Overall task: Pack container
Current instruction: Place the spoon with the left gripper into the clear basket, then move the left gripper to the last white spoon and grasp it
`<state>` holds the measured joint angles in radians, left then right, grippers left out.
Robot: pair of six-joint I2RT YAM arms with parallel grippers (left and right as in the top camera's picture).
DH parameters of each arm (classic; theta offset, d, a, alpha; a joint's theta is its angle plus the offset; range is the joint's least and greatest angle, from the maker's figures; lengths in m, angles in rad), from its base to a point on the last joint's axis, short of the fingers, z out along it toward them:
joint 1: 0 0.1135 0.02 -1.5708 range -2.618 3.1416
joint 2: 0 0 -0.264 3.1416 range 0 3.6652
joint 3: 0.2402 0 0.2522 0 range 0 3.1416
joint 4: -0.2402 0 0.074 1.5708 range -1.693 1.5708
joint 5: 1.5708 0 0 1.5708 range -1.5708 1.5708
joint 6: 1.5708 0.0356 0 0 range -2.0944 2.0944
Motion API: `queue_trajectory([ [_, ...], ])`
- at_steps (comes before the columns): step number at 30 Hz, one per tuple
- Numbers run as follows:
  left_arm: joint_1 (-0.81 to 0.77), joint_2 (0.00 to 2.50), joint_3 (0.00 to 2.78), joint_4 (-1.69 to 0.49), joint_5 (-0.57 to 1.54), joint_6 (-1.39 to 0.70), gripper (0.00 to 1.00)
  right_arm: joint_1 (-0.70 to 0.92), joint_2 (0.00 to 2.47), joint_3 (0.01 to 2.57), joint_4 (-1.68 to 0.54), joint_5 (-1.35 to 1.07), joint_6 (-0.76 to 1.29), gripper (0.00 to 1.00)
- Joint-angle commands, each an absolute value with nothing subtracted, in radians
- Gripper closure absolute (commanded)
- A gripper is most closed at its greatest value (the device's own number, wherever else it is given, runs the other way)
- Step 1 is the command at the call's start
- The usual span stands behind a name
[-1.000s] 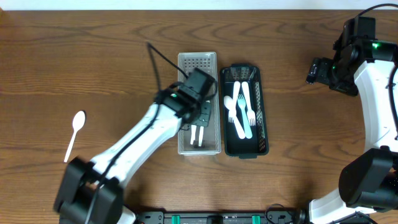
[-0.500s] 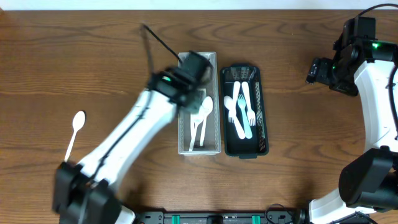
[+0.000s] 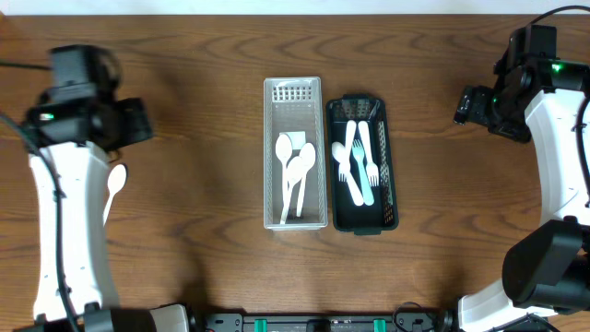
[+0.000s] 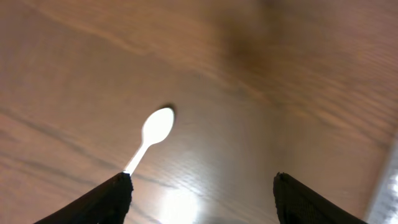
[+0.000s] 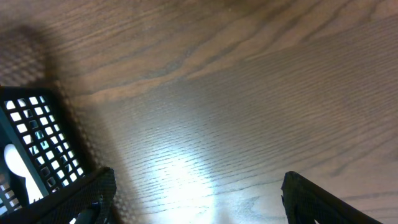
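This spoon is outside both containers, and the spoon's bowl [image 3: 116, 178] [image 4: 157, 127] lies below my left gripper, so I will lower the gripper onto it, toward the left in its wrist view.
A white perforated container [image 3: 269, 184] stands at the table's middle with white spoons [image 3: 296, 168] lying in it. Beside it on the right, a black container [image 3: 392, 184] holds white forks and other cutlery [image 3: 358, 164]. One loose white spoon [image 3: 112, 189] lies on the wood at the far left; in the left wrist view this spoon [image 4: 155, 128] sits just ahead of the left finger. My left gripper [image 3: 138, 123] [image 4: 202, 186] hovers above that spoon, open and holding nothing. My right gripper [image 3: 468, 103] [image 5: 196, 186] is open over bare wood, right of the black container [image 5: 31, 143].
The left arm [image 3: 69, 212] runs down the table's left side and the right arm [image 3: 558, 148] down the right side. Bare wood lies around both containers.
My left gripper opened, left a spoon in the white container and swung out to the far left above the loose spoon. The right arm has not moved.
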<state>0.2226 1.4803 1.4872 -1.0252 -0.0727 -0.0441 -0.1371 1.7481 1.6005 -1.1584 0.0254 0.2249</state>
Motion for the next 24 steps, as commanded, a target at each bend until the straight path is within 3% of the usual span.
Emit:
queue_trajectory([
  [1, 0.342, 1.558, 1.484, -1.029, -0.002, 0.083, 0.24, -0.143, 1.754, 1.597, -1.159, 0.025, 0.212, 0.11],
  [12, 0.456, 1.849, 1.481, -0.989, -0.004, 0.328, 0.22, -0.143, 1.754, 1.597, -1.152, 0.025, 0.209, 0.10],
  [24, 0.474, 2.057, 1.470, -0.921, -0.003, 0.374, 0.21, -0.144, 1.754, 1.597, -1.140, 0.026, 0.200, 0.09],
])
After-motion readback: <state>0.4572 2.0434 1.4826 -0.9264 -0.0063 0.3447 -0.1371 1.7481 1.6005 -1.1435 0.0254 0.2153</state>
